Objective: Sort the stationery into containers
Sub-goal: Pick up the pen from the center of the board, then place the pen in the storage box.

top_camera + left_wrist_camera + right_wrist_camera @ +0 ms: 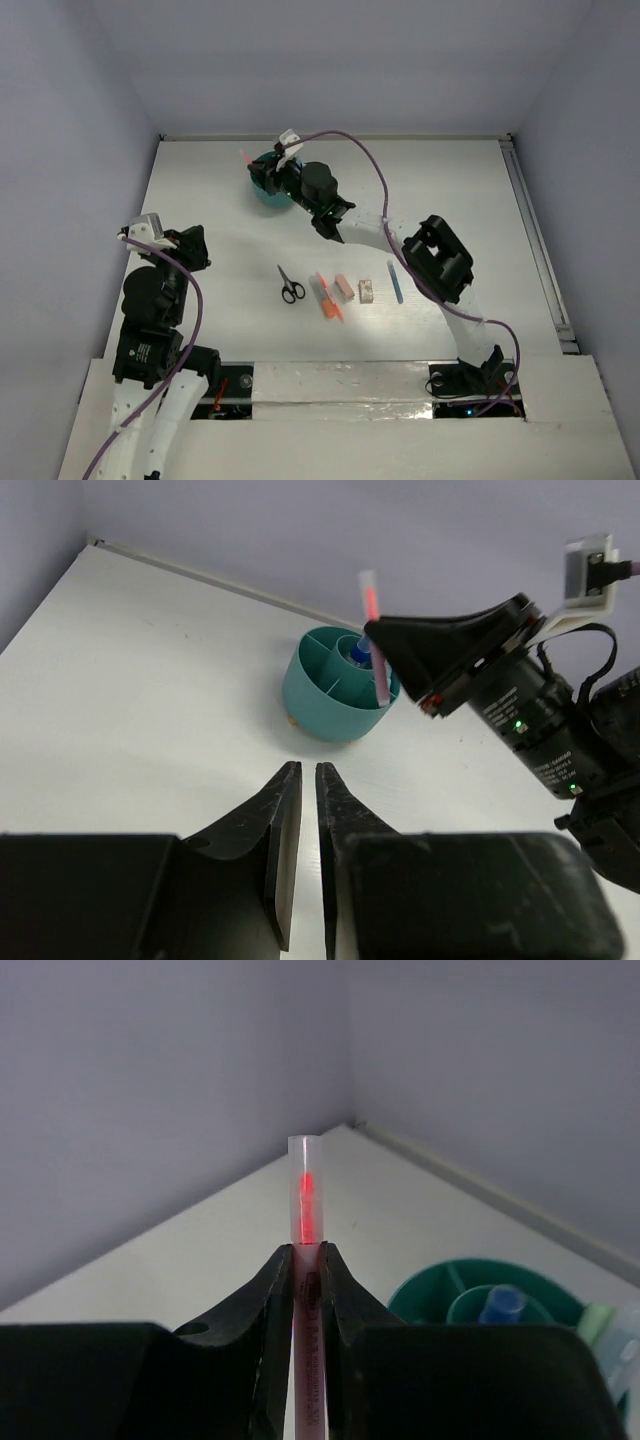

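My right gripper is holding the highlighter [307,1185] and will swing right in the top view to the organiser's empty near section below. It will then lower the highlighter and let go of it there.
My right gripper [268,172] is shut on a pink pen [307,1185] and holds it upright just beside the round teal organiser [266,196]. The pen's lower end hangs beside the organiser [335,702], outside its rim and clear of its central cup. A blue-capped bottle [502,1303] stands in that cup. Something green [597,1322] shows in a compartment at the right. My left gripper [308,772] is shut and empty, high over the table, short of the organiser. Black-handled scissors [291,285], orange markers [328,298], a pink eraser [344,288], a white eraser [367,291] and a blue pen [395,282] lie in a row mid-table.
The organiser stands near the back wall [330,134], left of centre. A rail [535,240] runs along the table's right edge. The right arm [440,262] reaches diagonally across the table, over the right end of the row of items.
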You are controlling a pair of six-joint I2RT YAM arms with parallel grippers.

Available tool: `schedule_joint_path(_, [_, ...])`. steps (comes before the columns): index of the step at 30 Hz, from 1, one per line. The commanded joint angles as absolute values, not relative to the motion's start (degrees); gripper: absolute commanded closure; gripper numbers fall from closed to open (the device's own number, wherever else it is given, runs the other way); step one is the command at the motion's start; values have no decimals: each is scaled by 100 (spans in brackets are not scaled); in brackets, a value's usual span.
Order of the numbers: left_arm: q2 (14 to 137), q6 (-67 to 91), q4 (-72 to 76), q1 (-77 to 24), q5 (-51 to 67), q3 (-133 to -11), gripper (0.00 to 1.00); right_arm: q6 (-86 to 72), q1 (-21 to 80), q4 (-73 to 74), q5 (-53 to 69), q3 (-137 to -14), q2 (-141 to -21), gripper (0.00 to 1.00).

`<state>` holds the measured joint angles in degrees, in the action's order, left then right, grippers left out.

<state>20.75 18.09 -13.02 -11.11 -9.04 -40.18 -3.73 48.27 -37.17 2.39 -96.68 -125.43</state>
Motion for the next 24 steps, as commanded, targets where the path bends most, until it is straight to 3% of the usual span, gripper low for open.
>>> schedule_joint_path(1, [2057,1784,-1020,-1081,-844,-4069,91,-632,4571,-5158,-378,-9965,-12893,100])
schedule_joint_path(16, [2197,1767,-1028,-1081,-888,-4078,91,-668,4228,-5704,-370,-10406,-13675,100])
schedule_joint_path(24, [2197,1749,-1002,-1028,-888,-4078,91,-791,4228,-6301,-606,-9792,-13614,100])
